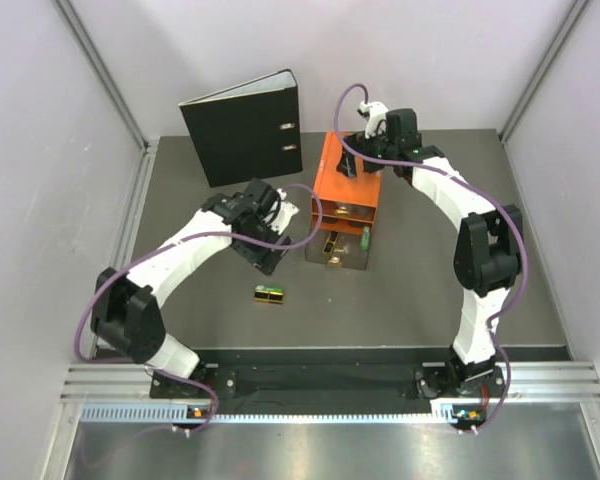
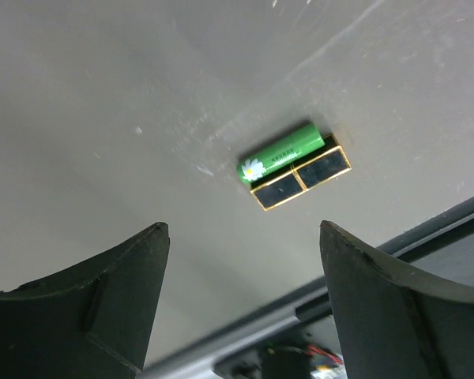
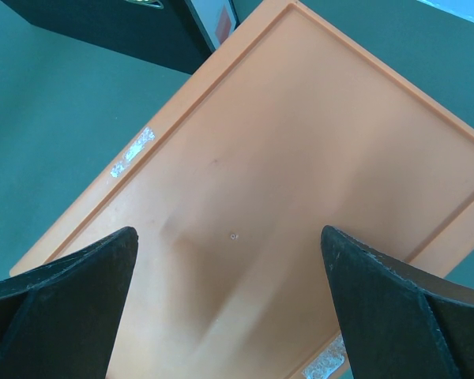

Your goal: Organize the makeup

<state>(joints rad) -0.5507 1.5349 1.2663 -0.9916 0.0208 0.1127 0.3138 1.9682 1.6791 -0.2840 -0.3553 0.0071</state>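
The green stick and case lie at a slant to my fingers. I will turn my left gripper as I lower it back, so that its fingers go around the pair's outer long sides.
A green stick [image 2: 281,152] and a black case with gold edges [image 2: 300,178] lie side by side on the grey table; they also show as a pair in the top view [image 1: 270,293]. My left gripper [image 1: 263,252] [image 2: 243,237] is open and empty, hovering above and behind them. My right gripper [image 1: 352,160] [image 3: 229,237] is open and empty over the top of the orange drawer box [image 1: 348,178] [image 3: 300,158]. A drawer [image 1: 338,248] of the box is pulled out and holds a black-gold case [image 1: 330,245] and a green stick [image 1: 364,238].
A black ring binder [image 1: 244,128] stands at the back left of the table, its edge in the right wrist view [image 3: 126,28]. The metal rail [image 1: 330,380] runs along the near edge. Walls enclose the table on three sides.
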